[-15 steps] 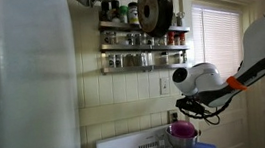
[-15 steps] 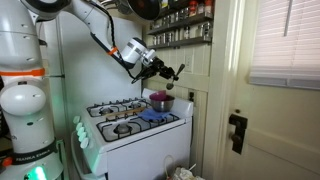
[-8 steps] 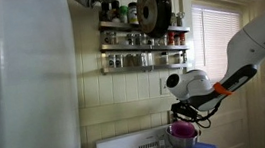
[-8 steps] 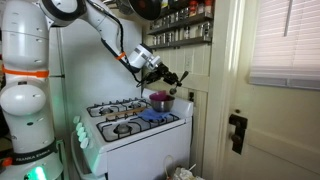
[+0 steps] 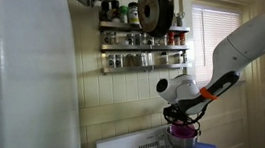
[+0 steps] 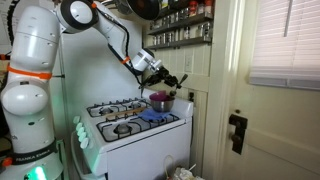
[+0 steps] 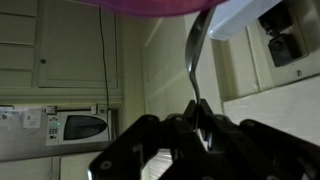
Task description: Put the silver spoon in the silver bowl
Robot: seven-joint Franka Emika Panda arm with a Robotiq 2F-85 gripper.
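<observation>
My gripper needs to move down to the bowl's purple inside next and release the spoon, since the inside of the bowl is below my gripper and the far end of the spoon points toward it.
My gripper [image 7: 197, 112] is shut on the handle of the silver spoon [image 7: 196, 50], which sticks straight out from between the jaws in the wrist view. The spoon's far end reaches a pink-purple shape [image 7: 150, 6] at the top edge of that view. In both exterior views the gripper [image 5: 185, 116] [image 6: 170, 79] hangs just above the silver bowl [image 5: 184, 133] [image 6: 158, 101], which has a purple bowl sticking up out of it and stands at the back corner of the small white stove [image 6: 135, 128]. The spoon is plain to see in the second exterior view, held just above the bowl.
A spice rack [image 5: 141, 45] with jars and a hanging black pan [image 5: 153, 6] sit on the wall above the stove. A blue cloth [image 6: 155, 117] lies by the bowl. A window with blinds [image 5: 217, 34] and a door [image 6: 235, 95] stand beside the stove.
The arm has swung in and down toward the bowl, carrying the spoon. The gripper now hangs right over the bowl. The bowl has not moved.
</observation>
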